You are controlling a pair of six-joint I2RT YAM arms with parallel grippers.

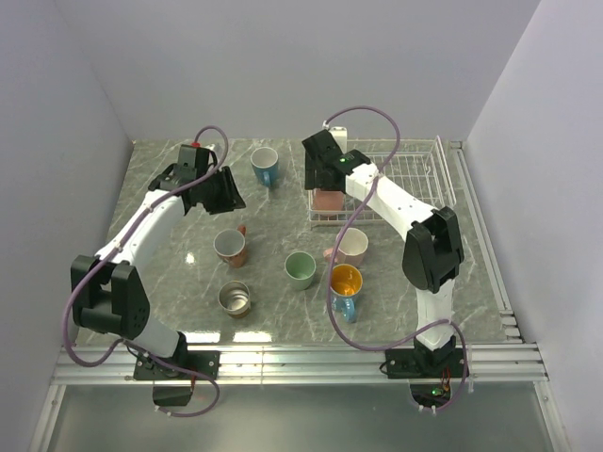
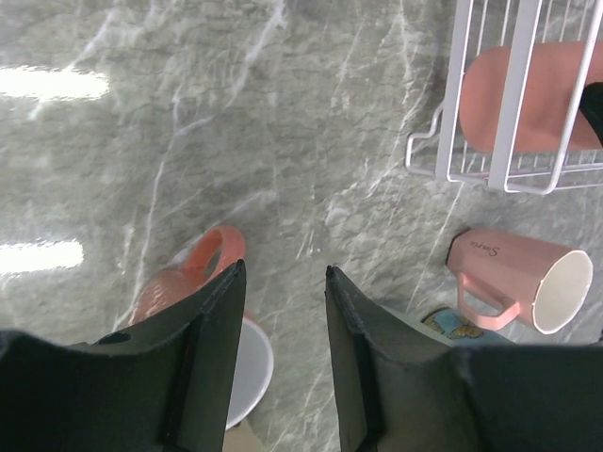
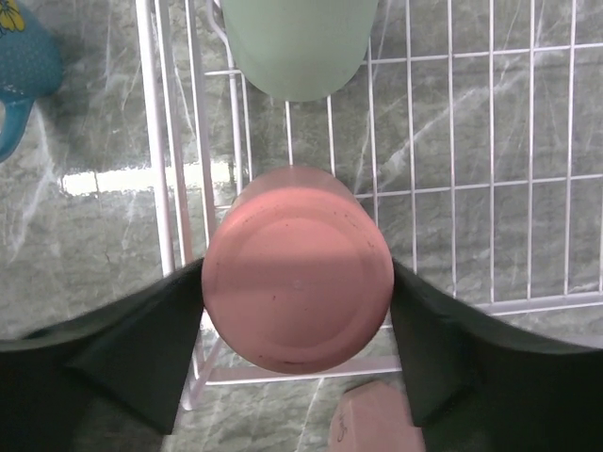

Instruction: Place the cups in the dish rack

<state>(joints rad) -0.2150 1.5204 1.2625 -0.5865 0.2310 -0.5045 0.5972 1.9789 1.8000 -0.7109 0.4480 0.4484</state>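
Note:
I will next move my open left gripper back and down to straddle the brown cup at its rim (image 1: 244,244) (image 2: 270,362) beside its handle, because the cup stands with its opening up and uncovered.
The white wire dish rack (image 1: 415,151) stands at the back right. My right gripper (image 3: 297,273) is over its near left corner, a finger against each side of an upturned salmon pink cup (image 3: 297,268) that stands in the rack. Behind it in the rack is a mint green cup (image 3: 297,42). My left gripper (image 2: 283,271) hangs open and empty above the table, just behind the brown cup (image 2: 188,273). On the table stand a blue cup (image 1: 266,167), the brown cup (image 1: 231,247), a mint green cup (image 1: 300,269), a pale pink cup (image 1: 350,247), a blue cup with orange inside (image 1: 346,282) and a steel cup (image 1: 234,298).
Grey walls close in the marble table on the left, back and right. The rack's right half (image 3: 490,188) is bare wire. A metal rail (image 1: 301,356) runs along the near edge by the arm bases.

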